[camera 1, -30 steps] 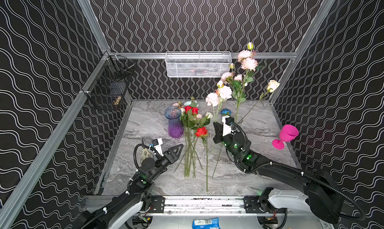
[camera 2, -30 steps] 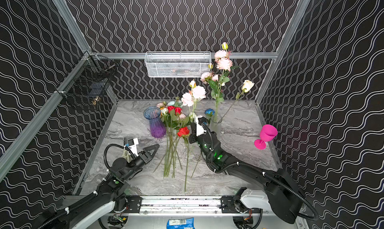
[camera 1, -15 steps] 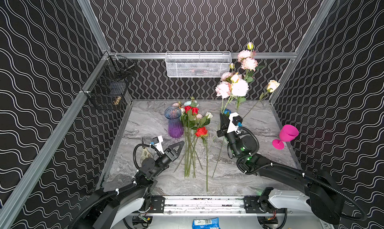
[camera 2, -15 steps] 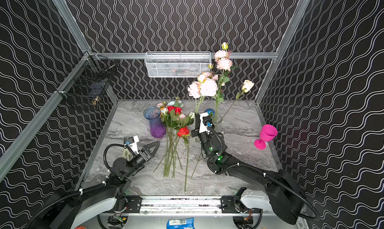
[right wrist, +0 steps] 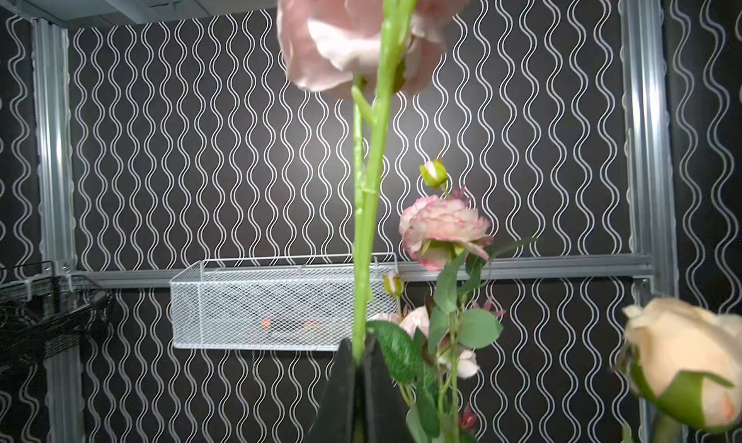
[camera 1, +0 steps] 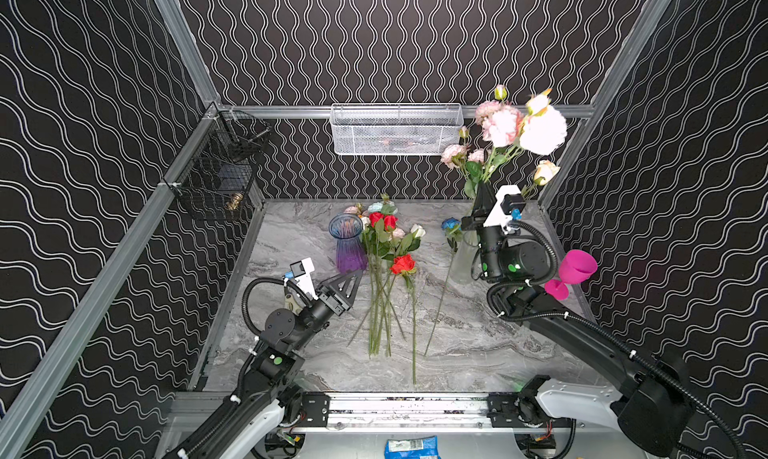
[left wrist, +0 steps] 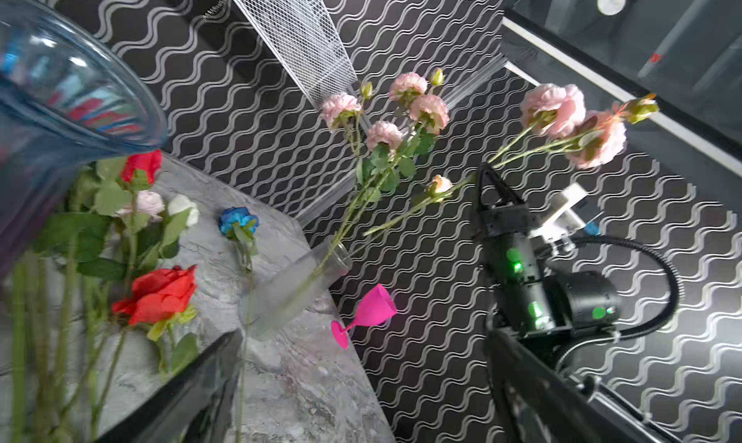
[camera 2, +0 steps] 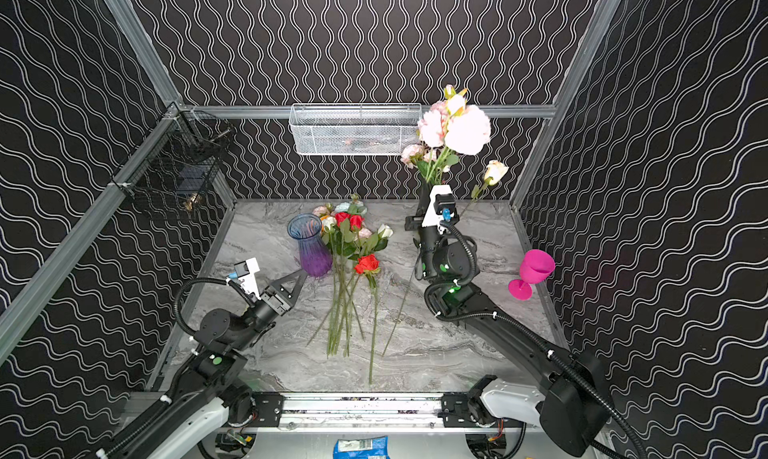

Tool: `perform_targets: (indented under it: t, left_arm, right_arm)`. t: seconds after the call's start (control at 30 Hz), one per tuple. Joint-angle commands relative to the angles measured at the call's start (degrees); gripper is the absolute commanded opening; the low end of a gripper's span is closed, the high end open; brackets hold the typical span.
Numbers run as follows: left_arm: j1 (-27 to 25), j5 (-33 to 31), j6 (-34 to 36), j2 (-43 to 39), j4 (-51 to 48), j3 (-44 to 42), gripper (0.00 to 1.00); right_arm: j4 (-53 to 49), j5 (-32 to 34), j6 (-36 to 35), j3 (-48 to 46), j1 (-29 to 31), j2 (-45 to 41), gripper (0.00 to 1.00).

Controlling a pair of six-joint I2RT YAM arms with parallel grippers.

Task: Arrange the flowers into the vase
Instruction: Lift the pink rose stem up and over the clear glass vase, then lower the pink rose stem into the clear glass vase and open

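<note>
The clear vase's opening (camera 1: 471, 234) is below my closed fingers. My right gripper will lower the spray's green stem down into it next and then release the stem.
My right gripper (camera 1: 483, 186) is shut on the green stem of a pink spray (camera 1: 544, 134) and holds it upright, blooms high, well above and in front of the clear vase (camera 1: 462, 261). In the right wrist view the stem (right wrist: 367, 220) rises from between the closed fingers. That vase holds another pink spray (camera 1: 455, 153) and a cream rose (camera 1: 546, 172). A bundle of flowers (camera 1: 386, 245) with red, white and pink blooms lies mid-table beside a purple vase (camera 1: 348, 245). A blue flower (camera 1: 451, 224) lies by the clear vase. My left gripper (camera 1: 355, 282) is open and empty, raised well above the table, left of the flower bundle.
A pink goblet (camera 1: 575, 270) stands at the right edge, close to my right arm. A white mesh basket (camera 1: 397, 130) hangs on the back wall and a black wire basket (camera 1: 220, 174) on the left wall. A blue packet (camera 1: 409, 448) lies below the front rail.
My right gripper has lifted the pink spray up and to the right, from mid-table to above the clear vase. The left gripper has risen, its jaws a little wider.
</note>
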Motion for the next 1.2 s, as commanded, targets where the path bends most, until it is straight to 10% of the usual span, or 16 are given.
perform_targets:
  t: [0.0,1.17]
  left_arm:
    - [0.1,-2.8,2.4,-2.3,-9.8,-0.7,0.96]
    - [0.1,3.7,-3.4,7.2,5.0,-5.7,0.94]
  right_arm:
    - [-5.2,-0.6,-0.9,2.3,-2.7,0.5,0.00]
    - [-15.7,0.3,12.0,-5.7,-12.3,5.6,0.00]
